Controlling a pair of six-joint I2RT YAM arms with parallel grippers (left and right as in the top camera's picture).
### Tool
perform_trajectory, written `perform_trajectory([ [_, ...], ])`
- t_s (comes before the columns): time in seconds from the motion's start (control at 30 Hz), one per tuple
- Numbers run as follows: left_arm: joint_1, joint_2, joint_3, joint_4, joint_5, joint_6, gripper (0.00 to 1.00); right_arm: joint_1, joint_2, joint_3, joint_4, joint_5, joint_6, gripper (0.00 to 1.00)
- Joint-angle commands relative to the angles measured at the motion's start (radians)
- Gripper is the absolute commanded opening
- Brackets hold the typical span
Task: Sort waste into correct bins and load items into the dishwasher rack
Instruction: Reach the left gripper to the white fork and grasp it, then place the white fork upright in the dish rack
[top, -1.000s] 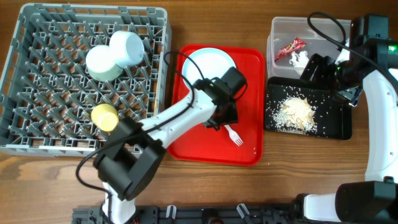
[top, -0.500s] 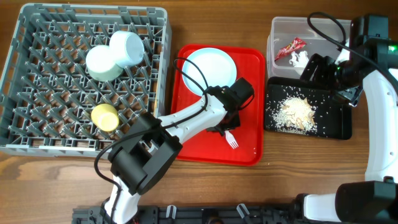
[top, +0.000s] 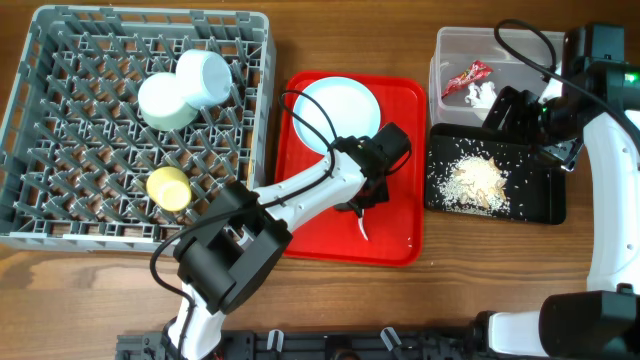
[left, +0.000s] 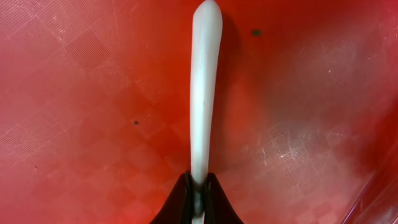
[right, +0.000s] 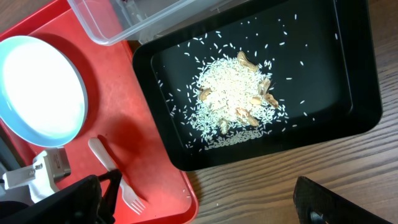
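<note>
I will lift my left gripper next, move the fork (top: 362, 229) over the rack's bowl-free part (top: 222, 166), which is to its left in the overhead view, and let go of the fork there.
My left gripper (top: 364, 207) is shut on the handle of the white fork (top: 362, 229) over the red tray (top: 400, 245). In the left wrist view the fork (left: 204, 87) runs up from my left gripper (left: 198, 190), pinched between the black fingertips. The pale blue plate (top: 340, 110) lies at the back of the tray. The grey dishwasher rack (top: 150, 15) holds a pale blue bowl (top: 207, 76), a pale cup-like bowl (top: 165, 102) and a yellow-green bowl (top: 168, 186). My right gripper (top: 512, 112) hovers open over the bins. In the right wrist view my right gripper (right: 199, 211) has nothing between its fingers.
The clear tub (top: 445, 45) holds the red wrapper (top: 467, 77) and white tissue (top: 483, 95). The black tray (top: 545, 205) in front of it carries rice scraps (top: 478, 183). The left arm reaches across the rack's near right corner.
My left gripper came down and forward over the red tray and shut on the fork's handle. The fork has turned on edge. The right arm has not moved.
</note>
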Motion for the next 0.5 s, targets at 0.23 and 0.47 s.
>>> perform_trajectory([
  [0.23,0.025,-0.13,-0.017,-0.028,-0.088,0.15,0.04,-0.003,-0.009,0.0,-0.007,0.018,-0.014,1.0],
  [0.47,0.238,-0.373,-0.017,-0.104,-0.088,0.458,0.04,-0.003,-0.009,0.0,-0.008,0.018,-0.014,1.0],
])
